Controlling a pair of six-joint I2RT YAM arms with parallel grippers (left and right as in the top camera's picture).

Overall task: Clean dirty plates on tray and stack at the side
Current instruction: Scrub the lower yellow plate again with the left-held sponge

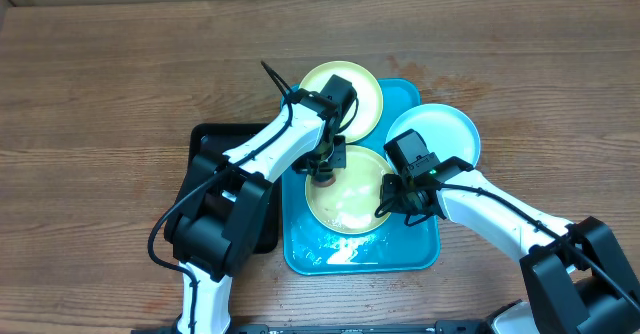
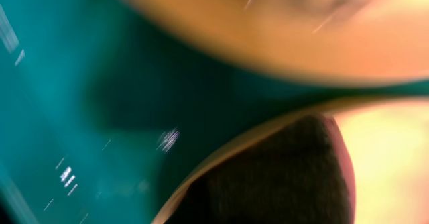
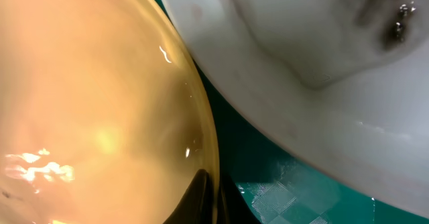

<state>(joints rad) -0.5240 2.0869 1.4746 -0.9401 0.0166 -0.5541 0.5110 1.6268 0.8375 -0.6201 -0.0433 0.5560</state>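
Note:
I will next lift the sponge (image 2: 281, 177) with my left gripper after wiping, carry it to the left in the overhead view to the bare bottom of the black tray and let it go there.
The turquoise tray (image 1: 420, 254) holds three plates. One yellow-green plate (image 1: 362, 92) lies at its far edge, a second yellow-green plate (image 1: 350, 206) in its middle, and a light blue plate (image 1: 440, 134) at its right. My left gripper (image 1: 322, 169) is shut on a dark sponge with a pink edge (image 1: 325, 181) and presses it on the middle plate's far part; the sponge (image 2: 281, 177) shows blurred in the left wrist view. My right gripper (image 1: 390, 202) is shut on the middle plate's right rim (image 3: 201, 150). The blue plate (image 3: 301, 110) shows a dark reflection in the right wrist view (image 3: 395, 24).
A black tray (image 1: 210, 139) lies to the left of the turquoise tray, partly under my left arm. The wooden table (image 1: 100, 94) surrounds both trays. Water glistens on the turquoise tray's front part (image 1: 340, 249).

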